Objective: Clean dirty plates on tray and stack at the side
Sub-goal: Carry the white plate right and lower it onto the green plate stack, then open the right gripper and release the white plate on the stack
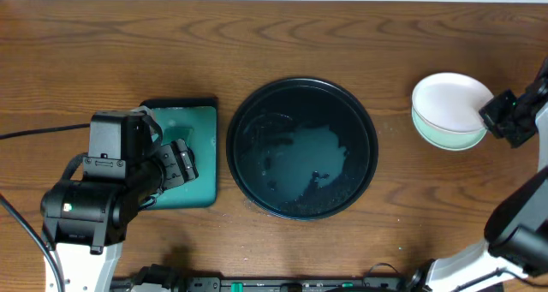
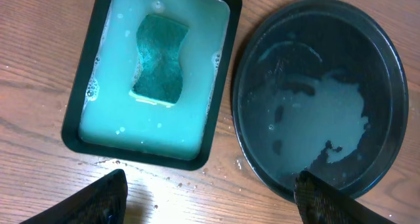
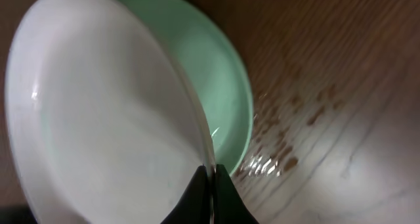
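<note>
The tilted white plate's held rim comes down next toward the mint green plate [image 1: 445, 138] [image 3: 216, 86] lying below the right gripper. The right gripper then lays the white plate flat and releases it.
The round black tray [image 1: 301, 146] sits mid-table with only cloudy water in it; it also shows in the left wrist view [image 2: 321, 99]. At the right, the white plate [image 1: 449, 101] rests tilted on a mint green plate [image 1: 445, 138]. My right gripper [image 1: 495, 116] is shut on the white plate's rim [image 3: 211, 171], over the green plate [image 3: 216, 86]. A third plate is not visible. My left gripper [image 2: 210, 201] is open and empty, high above the teal tray.
A teal rectangular tray [image 1: 193, 155] left of the black tray holds soapy water and a teal sponge [image 2: 159, 58]. Water drops lie on the wood by the plates [image 3: 289, 138] and in front of the teal tray.
</note>
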`<state>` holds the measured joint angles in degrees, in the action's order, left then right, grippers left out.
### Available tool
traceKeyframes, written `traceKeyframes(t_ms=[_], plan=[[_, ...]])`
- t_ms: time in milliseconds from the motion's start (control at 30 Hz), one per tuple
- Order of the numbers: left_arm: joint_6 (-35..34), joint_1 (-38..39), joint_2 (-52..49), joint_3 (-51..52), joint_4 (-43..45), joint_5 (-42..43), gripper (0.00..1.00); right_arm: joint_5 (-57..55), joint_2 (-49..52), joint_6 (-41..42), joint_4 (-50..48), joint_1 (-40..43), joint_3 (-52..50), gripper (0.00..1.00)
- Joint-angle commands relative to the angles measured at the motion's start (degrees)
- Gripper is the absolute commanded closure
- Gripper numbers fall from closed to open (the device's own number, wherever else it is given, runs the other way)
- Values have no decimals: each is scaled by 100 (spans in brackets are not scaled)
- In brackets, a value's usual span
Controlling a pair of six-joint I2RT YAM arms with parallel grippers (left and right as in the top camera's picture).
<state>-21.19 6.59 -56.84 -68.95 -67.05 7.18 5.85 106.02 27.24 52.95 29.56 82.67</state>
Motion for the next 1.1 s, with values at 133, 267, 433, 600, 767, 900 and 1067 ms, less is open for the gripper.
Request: traceKeyframes(t_ms=[133, 267, 433, 600, 767, 900, 1067], plan=[[-52, 24, -2, -37, -4, -11, 18, 66, 380, 103, -348, 48, 76, 99], [-52, 24, -2, -37, -4, -11, 18, 48, 393, 98, -529, 44, 76, 80], [-52, 24, -2, -37, -4, -11, 18, 50, 393, 98, -599, 42, 76, 66], [-50, 24, -2, -37, -4, -11, 18, 254, 393, -236, -581, 7, 79, 78], [-52, 24, -2, -37, -4, -11, 18, 1246, 380, -868, -592, -162, 140, 75], [-50, 24, -2, -37, -4, -11, 18, 1738, 175, -1585, -577, -496, 286, 70], [-52, 24, -2, -37, -4, -11, 18, 1821, -680, -2459, -343, -1244, 402, 67]])
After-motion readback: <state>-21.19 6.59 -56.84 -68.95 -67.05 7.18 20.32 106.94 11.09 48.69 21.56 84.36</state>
